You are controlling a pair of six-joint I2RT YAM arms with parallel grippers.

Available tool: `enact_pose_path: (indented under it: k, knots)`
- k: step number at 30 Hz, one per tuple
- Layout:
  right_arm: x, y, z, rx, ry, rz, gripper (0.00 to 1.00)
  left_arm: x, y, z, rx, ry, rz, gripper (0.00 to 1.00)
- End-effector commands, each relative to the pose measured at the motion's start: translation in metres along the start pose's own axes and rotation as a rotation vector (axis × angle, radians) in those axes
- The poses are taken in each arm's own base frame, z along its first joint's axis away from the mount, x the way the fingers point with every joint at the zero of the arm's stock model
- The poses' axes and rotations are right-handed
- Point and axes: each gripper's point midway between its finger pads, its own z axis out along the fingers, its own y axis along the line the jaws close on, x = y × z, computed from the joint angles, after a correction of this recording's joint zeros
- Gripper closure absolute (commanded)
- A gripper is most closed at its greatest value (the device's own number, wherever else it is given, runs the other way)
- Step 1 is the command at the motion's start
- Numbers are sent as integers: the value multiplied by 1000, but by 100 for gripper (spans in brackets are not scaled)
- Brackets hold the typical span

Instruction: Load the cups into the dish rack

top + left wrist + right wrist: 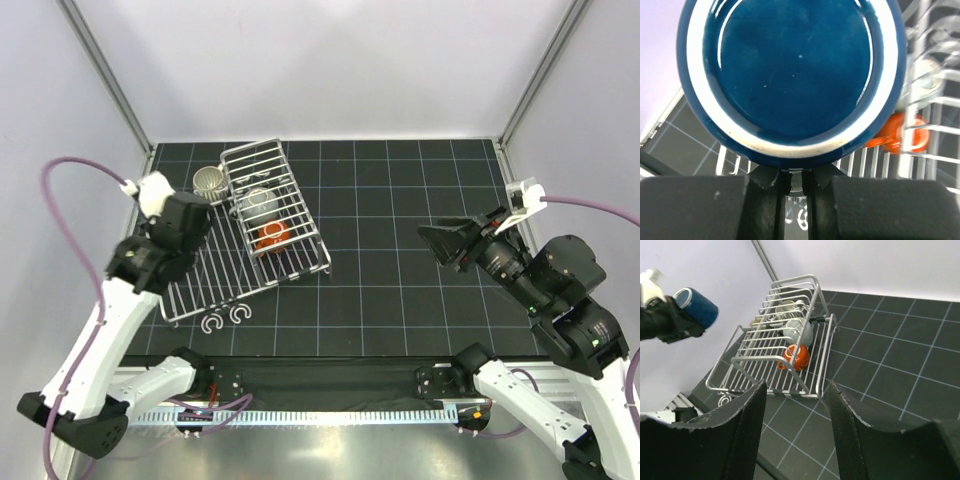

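Observation:
I should next move my left gripper across and down to release. Empty bars of the rack beside the orange-red cup are below my gripper and to its right in the top view.
My left gripper (794,182) is shut on the dark blue cup (790,75), whose round face with a white ring fills the left wrist view. In the right wrist view the blue cup (696,307) hangs in the air left of and above the dish rack (817,367). In the top view the left gripper (183,225) is over the left edge of the rack's flat tray (215,280). An orange-red cup (272,235) and a light grey cup (258,203) sit on the tray under the raised shelf. A striped cup (210,181) stands just left of the rack's far end. My right gripper (440,245) is open and empty, well right of the rack.
Two small white C-shaped hooks (225,318) stick out from the rack's front edge. Frame posts rise at the back corners of the mat.

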Motion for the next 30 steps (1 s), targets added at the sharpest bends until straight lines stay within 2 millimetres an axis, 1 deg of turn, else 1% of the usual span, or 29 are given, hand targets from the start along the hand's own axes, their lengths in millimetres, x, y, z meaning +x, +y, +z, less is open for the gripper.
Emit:
enact_pose_path:
  k: [1,2,5,6,8,9,10,11,12,14,16,22,24,26,28,30]
  knots:
    - [7,-9,-6,48,37,-35,46,-7,-33,24,113,-114,-101,100]
    - [4,-12,-9,61,29,-47,46,18,-33,37,103,-75,-76,100]
    - [-2,-17,-14,91,15,-83,46,40,-45,47,143,-25,-85,100]
    - [-1,-17,-16,93,20,-93,45,45,-46,50,145,-19,-76,100]
    - [0,-17,-17,91,19,-98,46,48,-49,53,158,-24,-71,100]
    - [0,-17,-19,90,16,-97,46,57,-49,57,163,-12,-52,100]
    - [0,-23,-18,122,12,-96,45,60,-50,58,176,-7,-45,100]
    - [1,-24,-18,122,11,-96,46,64,-52,59,192,1,-26,100]
    - [1,-24,-16,120,11,-91,45,72,-61,61,241,18,-16,100]
    - [1,-23,-15,115,9,-84,46,83,-67,62,275,50,11,100]
    - [-3,-20,-16,105,-9,-80,46,95,-70,65,293,79,37,100]
    - [-2,-18,-17,99,-11,-60,46,121,-67,69,327,125,102,100]
    - [1,-19,-16,103,-1,-53,45,125,-67,70,336,125,105,100]
    - [3,-20,-18,107,2,-45,45,132,-68,74,341,128,113,100]
    - [3,-20,-19,105,2,-39,46,131,-72,79,353,107,122,100]
    - [2,-19,-19,104,-3,-35,45,143,-71,87,326,135,154,100]
